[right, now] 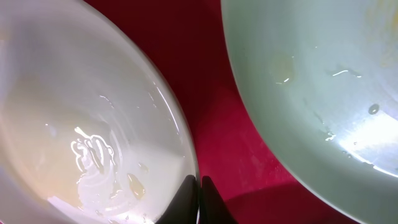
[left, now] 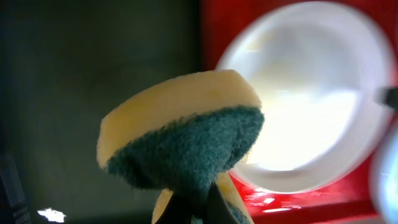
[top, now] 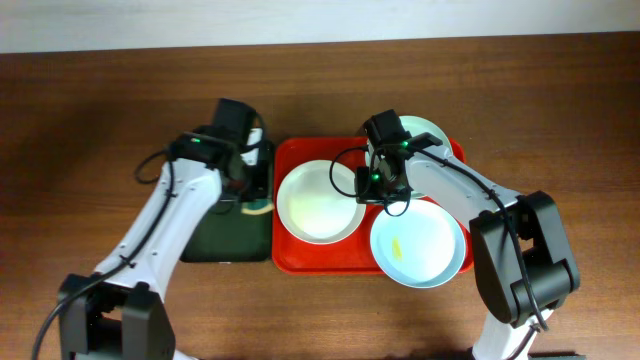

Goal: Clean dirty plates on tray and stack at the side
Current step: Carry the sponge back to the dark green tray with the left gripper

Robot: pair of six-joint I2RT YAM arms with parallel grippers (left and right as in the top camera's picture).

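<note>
I will lower my left gripper to the left in the overhead view to release the sponge (left: 186,134) on the dark green tray's bottom, because that spot is empty.
On the red tray (top: 290,258) lie three plates. The white plate (top: 315,200) sits at its left; in the right wrist view this white plate (right: 74,124) carries wet streaks and a small yellowish smear. A mint plate (top: 418,245) with a yellow smear lies at the front right, and another mint plate (top: 432,130) at the back right is partly hidden by my right arm. My right gripper (top: 376,190) (right: 199,196) is shut on the white plate's right rim. My left gripper (top: 256,198) (left: 196,208) is shut on a yellow and green sponge (left: 186,134), above the green tray beside the white plate (left: 311,93).
A narrow dark green tray (top: 225,240) lies against the red tray's left side. Bare wooden table (top: 90,150) surrounds both trays. The front mint plate (right: 323,93) hangs over the red tray's front right corner.
</note>
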